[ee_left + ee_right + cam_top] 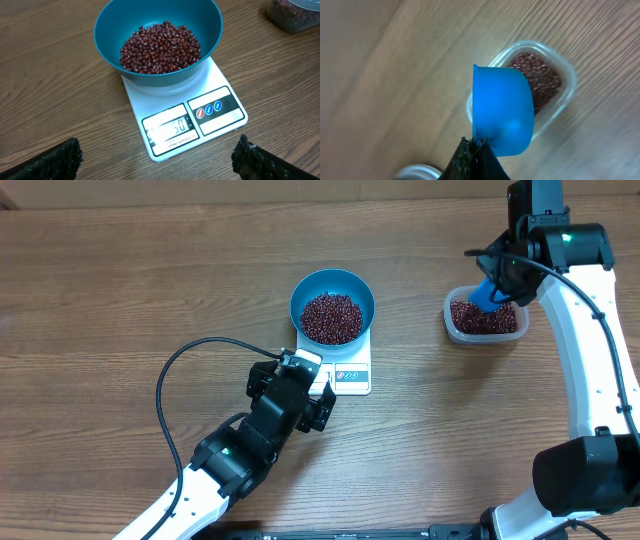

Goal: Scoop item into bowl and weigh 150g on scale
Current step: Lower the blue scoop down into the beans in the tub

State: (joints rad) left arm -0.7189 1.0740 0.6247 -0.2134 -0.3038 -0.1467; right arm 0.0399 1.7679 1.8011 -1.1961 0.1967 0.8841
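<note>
The scoop goes down toward the beans in the clear tub [486, 316] next. My right gripper then releases its handle there, since the bowl [333, 306] on the scale already holds a heap.
The blue bowl [333, 306] [158, 42] stands on the white scale [351, 372] [220, 80], holding a heap of dark red-brown beans [332, 317] [160, 47]. The scale's display [170, 131] is lit. My left gripper [312, 390] [157, 162] hovers open just in front of the scale, its fingertips [55, 160] wide apart and holding nothing. My right gripper [497, 285] [476, 142] is shut on the blue scoop [502, 110] [487, 293], which hangs over the clear tub [486, 316] [555, 82] of beans [536, 80].
A wooden table [120, 290] carries everything. The left arm's black cable [175, 375] loops over the table at front left. The right arm's white link [590, 350] runs along the right edge. The tub corner [292, 15] shows at the far right of the left wrist view.
</note>
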